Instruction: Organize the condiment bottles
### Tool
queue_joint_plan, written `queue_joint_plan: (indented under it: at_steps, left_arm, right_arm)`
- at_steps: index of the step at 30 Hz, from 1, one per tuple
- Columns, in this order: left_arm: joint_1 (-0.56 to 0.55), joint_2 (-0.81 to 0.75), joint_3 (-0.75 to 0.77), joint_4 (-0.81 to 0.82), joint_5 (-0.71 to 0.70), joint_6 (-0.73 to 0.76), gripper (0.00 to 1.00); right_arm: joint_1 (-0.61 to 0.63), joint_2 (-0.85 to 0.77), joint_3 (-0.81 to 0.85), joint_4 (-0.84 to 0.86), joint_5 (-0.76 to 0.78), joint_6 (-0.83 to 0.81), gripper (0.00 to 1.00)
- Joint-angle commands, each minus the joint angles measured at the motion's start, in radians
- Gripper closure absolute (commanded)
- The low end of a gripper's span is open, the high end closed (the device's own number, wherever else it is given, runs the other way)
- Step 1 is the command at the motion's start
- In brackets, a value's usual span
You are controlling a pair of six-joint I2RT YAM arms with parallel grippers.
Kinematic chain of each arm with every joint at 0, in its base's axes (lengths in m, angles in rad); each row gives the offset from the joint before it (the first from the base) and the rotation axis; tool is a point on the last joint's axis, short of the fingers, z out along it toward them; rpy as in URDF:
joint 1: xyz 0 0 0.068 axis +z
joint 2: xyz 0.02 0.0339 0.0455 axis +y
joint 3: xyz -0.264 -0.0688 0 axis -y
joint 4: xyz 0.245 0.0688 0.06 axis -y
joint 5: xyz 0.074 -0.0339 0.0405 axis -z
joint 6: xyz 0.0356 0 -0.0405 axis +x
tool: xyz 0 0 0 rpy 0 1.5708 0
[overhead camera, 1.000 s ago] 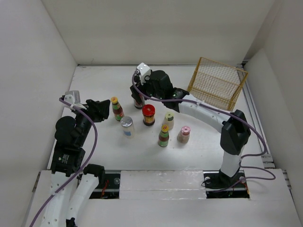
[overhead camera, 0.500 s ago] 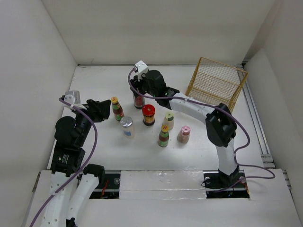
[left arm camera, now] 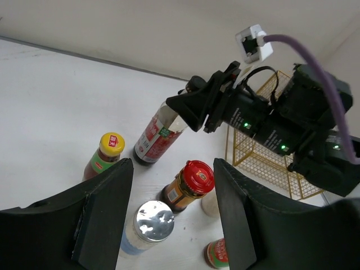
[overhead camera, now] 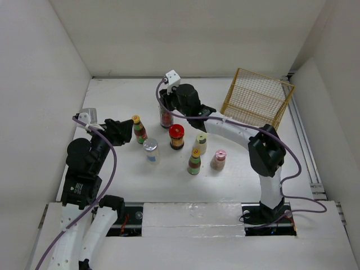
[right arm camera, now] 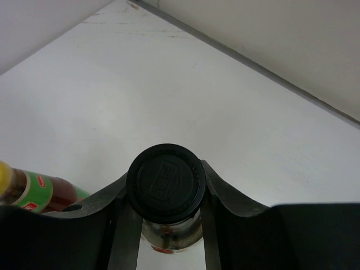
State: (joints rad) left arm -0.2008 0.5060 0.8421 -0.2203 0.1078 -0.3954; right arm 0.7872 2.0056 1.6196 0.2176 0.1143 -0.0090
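Next, my right gripper lifts the clear bottle with the black cap across to its right in the top view. Then it lowers the bottle inside the gold basket's empty back corner (overhead camera: 239, 90) and releases.
The condiment bottles stand mid-table. The tallest, a clear one with a black cap (overhead camera: 166, 117) (right arm camera: 165, 183) (left arm camera: 160, 132), is at the back, and my right gripper (overhead camera: 167, 106) (right arm camera: 165, 194) is shut on its neck just under the cap. A yellow-capped bottle (overhead camera: 137, 129) (left arm camera: 107, 151) stands to its left. In front of them are a silver-capped jar (overhead camera: 151, 150) (left arm camera: 149, 222), a red-capped jar (overhead camera: 176, 136) (left arm camera: 191, 183), a pale-capped bottle (overhead camera: 200, 143), a second yellow-capped bottle (overhead camera: 194, 161) and a pink-capped one (overhead camera: 219, 159). My left gripper (overhead camera: 125, 132) (left arm camera: 173, 219) hangs open left of the group, holding nothing.
A gold wire basket (overhead camera: 257, 100) (left arm camera: 264, 157) stands tilted at the back right, close behind the right arm's forearm. White walls enclose the table on the left, back and right.
The right gripper's jaws have closed in on the black-capped bottle's neck, and the right arm has shifted slightly. The left arm has barely moved.
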Motion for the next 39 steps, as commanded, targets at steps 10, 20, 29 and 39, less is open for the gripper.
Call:
queue_joint_plan:
  at_steps: [10, 20, 29, 39]
  left_arm:
    - [0.003, -0.024, -0.001, 0.061, 0.030, 0.000, 0.45]
    - [0.003, -0.024, -0.001, 0.061, 0.058, 0.000, 0.45]
    - [0.003, -0.021, -0.001, 0.050, 0.058, -0.010, 0.45]
    - [0.003, -0.011, -0.001, 0.059, 0.058, -0.010, 0.45]
  right_arm:
    - [-0.190, -0.350, 0.212, -0.018, 0.019, -0.003, 0.90]
    - [-0.404, -0.370, 0.367, -0.158, 0.019, -0.012, 0.92]
    - [-0.548, -0.320, 0.404, -0.213, 0.019, -0.043, 0.92]
    - [-0.620, -0.300, 0.402, -0.213, -0.005, -0.055, 0.92]
